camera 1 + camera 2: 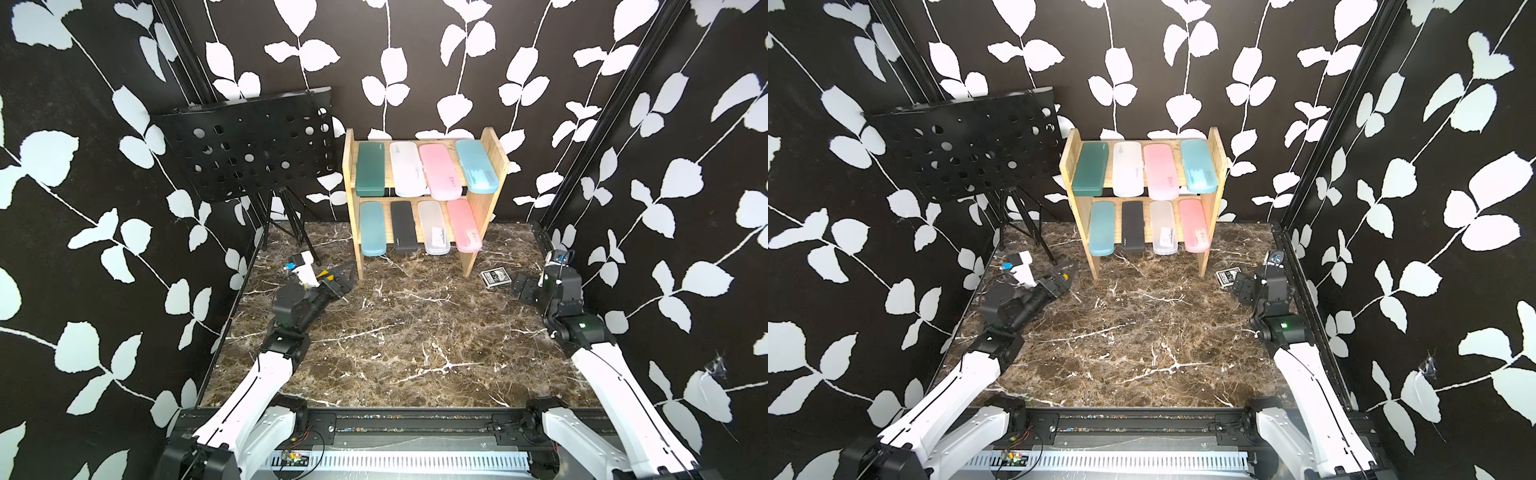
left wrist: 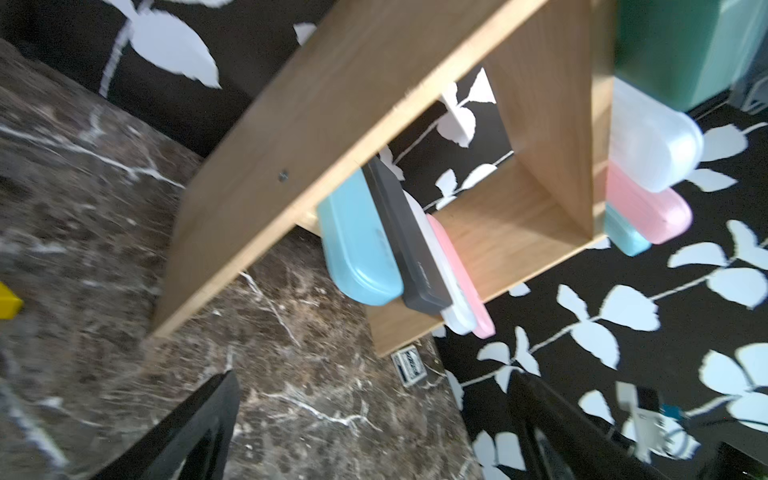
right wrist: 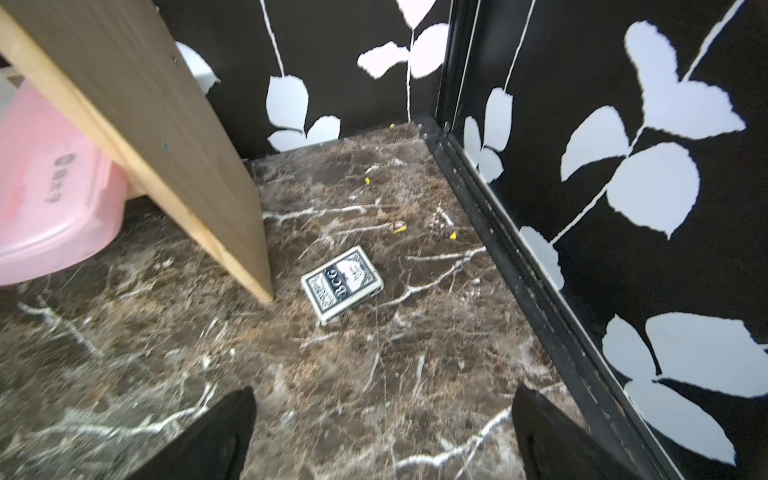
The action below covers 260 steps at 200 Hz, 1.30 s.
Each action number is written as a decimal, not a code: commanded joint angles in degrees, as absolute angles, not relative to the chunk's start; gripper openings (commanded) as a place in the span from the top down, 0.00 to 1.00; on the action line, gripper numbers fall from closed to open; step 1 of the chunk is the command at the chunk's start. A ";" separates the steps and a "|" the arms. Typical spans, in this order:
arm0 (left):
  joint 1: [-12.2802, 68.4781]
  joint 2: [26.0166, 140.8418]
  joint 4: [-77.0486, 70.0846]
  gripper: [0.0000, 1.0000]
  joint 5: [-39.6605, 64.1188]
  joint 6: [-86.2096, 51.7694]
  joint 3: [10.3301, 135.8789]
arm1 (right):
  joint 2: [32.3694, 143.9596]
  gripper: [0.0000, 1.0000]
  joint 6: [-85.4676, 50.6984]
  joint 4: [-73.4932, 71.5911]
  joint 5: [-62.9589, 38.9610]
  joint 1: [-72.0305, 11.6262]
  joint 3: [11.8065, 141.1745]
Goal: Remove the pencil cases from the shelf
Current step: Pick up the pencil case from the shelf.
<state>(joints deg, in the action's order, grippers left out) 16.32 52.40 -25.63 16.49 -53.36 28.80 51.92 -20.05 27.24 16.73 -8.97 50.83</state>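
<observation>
My left gripper rolls and reaches outward next, and its fingers close above and below the teal pencil case's near end [image 1: 373,249] [image 2: 366,274]. That end juts outward past the shelf's lower level.
The pine shelf [image 1: 494,166] stands at the back of the marble table, seen in both top views. Several pencil cases lie on each tier. On the upper tier are dark green [image 1: 370,168], frosted clear [image 1: 407,168], pink [image 1: 439,171] and light blue [image 1: 476,165]. On the lower tier are teal [image 1: 372,228], black [image 1: 403,226], clear [image 1: 433,227] and pink [image 1: 464,224]. My left gripper [image 1: 351,278] hangs well above the table by the shelf's left foot, open and empty [image 2: 370,380]. Off the shelf's right foot, my right gripper [image 1: 519,286] is open and empty too [image 3: 382,390].
A small black-and-white card box [image 1: 494,277] lies on the table between the shelf's right foot and my right gripper. A black perforated music stand [image 1: 249,145] on tripod legs stands at the back left. Patterned walls close in on both sides.
</observation>
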 commanded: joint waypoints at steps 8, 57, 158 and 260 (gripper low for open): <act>16.74 57.64 -28.08 0.01 17.49 -61.81 33.23 | 53.35 0.03 -23.17 35.87 14.02 -10.07 55.87; 16.79 71.75 -39.16 0.01 20.27 -65.91 37.54 | 55.07 0.04 -24.44 37.45 12.31 -10.33 58.44; 17.40 83.76 -45.19 0.20 22.14 -70.12 42.98 | 60.00 0.08 -22.94 37.57 11.45 -10.32 61.94; 17.58 88.69 -48.30 0.66 24.61 -72.99 44.63 | 59.88 0.15 -22.63 38.78 11.25 -10.28 63.15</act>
